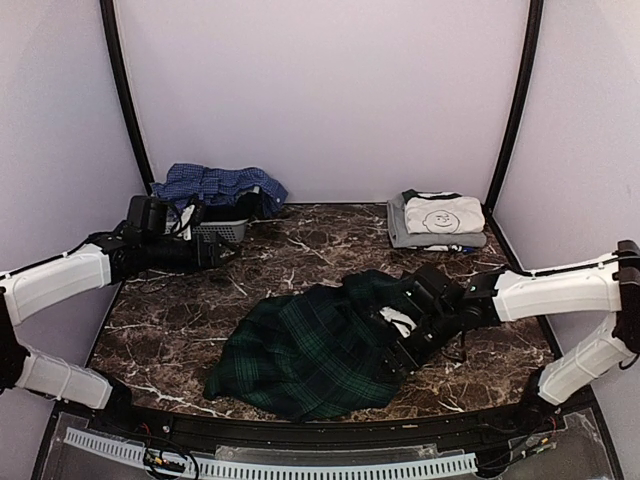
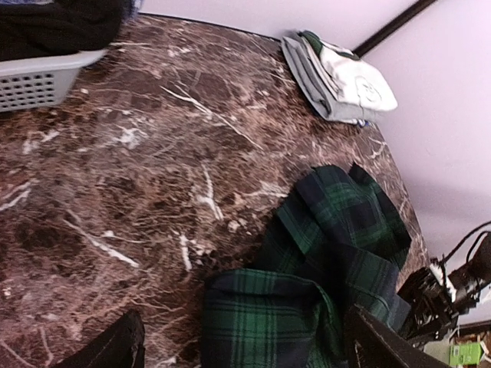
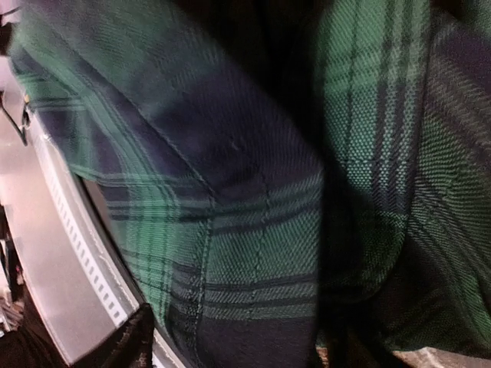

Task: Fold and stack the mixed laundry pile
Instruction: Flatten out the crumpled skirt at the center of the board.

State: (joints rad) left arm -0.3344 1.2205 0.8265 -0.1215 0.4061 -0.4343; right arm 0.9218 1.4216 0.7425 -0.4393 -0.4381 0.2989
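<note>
My open left gripper moves to the right in the top view and down onto the raised fold at the skirt's middle [image 1: 323,329] next, since the tartan skirt lies bunched.
The dark green tartan skirt [image 1: 310,350] lies crumpled at the front middle of the marble table; it also shows in the left wrist view [image 2: 337,253]. My right gripper [image 1: 400,345] is down on its right part, jaws open, with tartan cloth [image 3: 253,253] filling the space between the fingers. My left gripper [image 1: 215,250] is open and empty at the back left, beside the basket. The blue checked shirt [image 1: 215,183] and a dark item [image 2: 54,27] lie in the basket. A folded white tee [image 1: 445,213] tops a folded stack at the back right.
The pale grey slatted basket [image 1: 225,231] stands at the back left corner and shows in the left wrist view [image 2: 38,84]. A folded grey item [image 1: 415,238] lies under the tee. Pale walls close in the table; a slatted strip [image 1: 300,467] runs along the near edge.
</note>
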